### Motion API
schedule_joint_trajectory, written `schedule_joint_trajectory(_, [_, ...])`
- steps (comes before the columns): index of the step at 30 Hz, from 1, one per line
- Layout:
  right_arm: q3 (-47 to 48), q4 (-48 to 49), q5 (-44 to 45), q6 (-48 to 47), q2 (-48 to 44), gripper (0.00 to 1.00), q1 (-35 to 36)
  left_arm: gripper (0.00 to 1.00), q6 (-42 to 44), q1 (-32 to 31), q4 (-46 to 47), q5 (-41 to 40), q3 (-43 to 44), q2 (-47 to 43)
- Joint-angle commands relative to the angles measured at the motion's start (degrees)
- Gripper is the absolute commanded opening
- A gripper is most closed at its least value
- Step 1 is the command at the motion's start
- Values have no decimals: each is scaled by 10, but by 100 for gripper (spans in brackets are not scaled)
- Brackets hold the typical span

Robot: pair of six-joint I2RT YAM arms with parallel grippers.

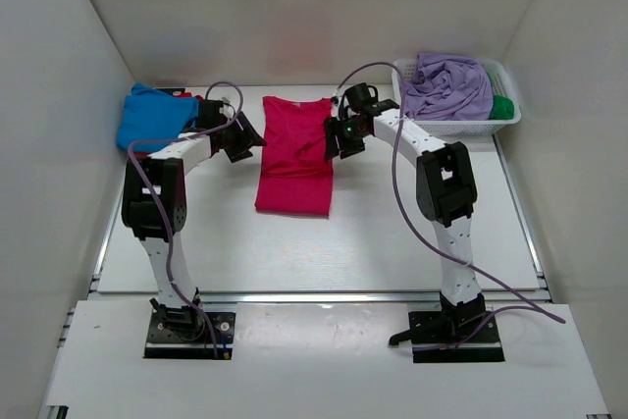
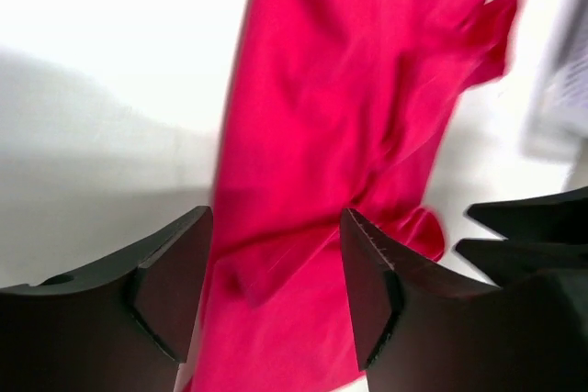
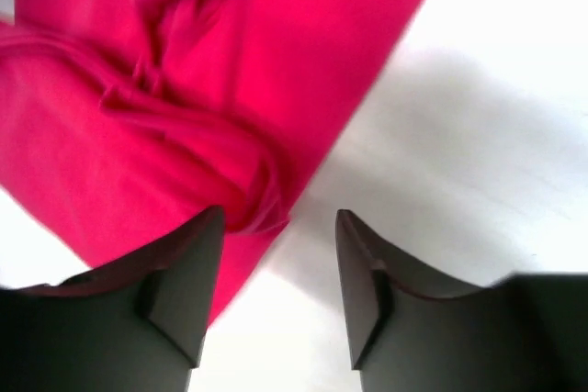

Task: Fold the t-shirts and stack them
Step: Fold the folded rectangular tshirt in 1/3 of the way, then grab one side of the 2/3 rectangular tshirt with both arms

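My left gripper moves back along the crimson-pink t-shirt's edge and down next, closing at that t-shirt's near corner on the blue t-shirt's side [image 1: 259, 207], because it lies flat.
A crimson-pink t-shirt [image 1: 296, 154] lies folded lengthwise in a long strip at the table's middle back. My left gripper [image 1: 247, 142] is open just left of its upper part; the wrist view shows the cloth [image 2: 340, 117] between and beyond the open fingers. My right gripper [image 1: 334, 140] is open at the shirt's right edge; its wrist view shows the folded edge [image 3: 184, 89] by the left finger. A bright blue t-shirt [image 1: 149, 115] lies folded at the back left, with a sliver of red [image 1: 183, 96] behind it. A lavender t-shirt [image 1: 449, 85] and a green one [image 1: 502, 108] are in the basket.
A white latticed plastic basket [image 1: 461, 128] stands at the back right. White walls enclose the table on the left, back and right. Purple cables loop from both arms.
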Motion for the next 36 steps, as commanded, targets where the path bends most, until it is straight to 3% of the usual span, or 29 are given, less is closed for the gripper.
schedule_joint_trajectory(1, [-11, 73, 26, 29, -34, 53, -11, 69, -47, 6, 109, 10, -18, -40])
schedule_joint_trajectory(3, [-16, 80, 51, 26, -56, 59, -12, 69, -27, 5, 97, -8, -47, -77])
schedule_joint_trajectory(8, [-53, 38, 79, 34, -103, 54, -3, 66, 97, -27, -69, -76, -80, -152])
schedule_joint_trajectory(13, [-262, 111, 80, 91, -225, 47, 48, 62, 93, -58, -72, -124, -254, -277])
schedule_joint_trajectory(16, [-341, 140, 84, 135, -259, 49, 74, 66, 75, -68, -53, -144, -311, -308])
schedule_joint_trajectory(23, [-372, 177, 161, 206, -264, 59, 139, 72, 37, -111, -2, -195, -343, -307])
schedule_joint_trajectory(28, [-369, 189, 170, 223, -241, 58, 147, 71, 17, -113, 44, -221, -351, -302])
schedule_joint_trajectory(36, [-372, 190, 158, 228, -214, 53, 148, 69, 15, -123, 39, -218, -316, -241])
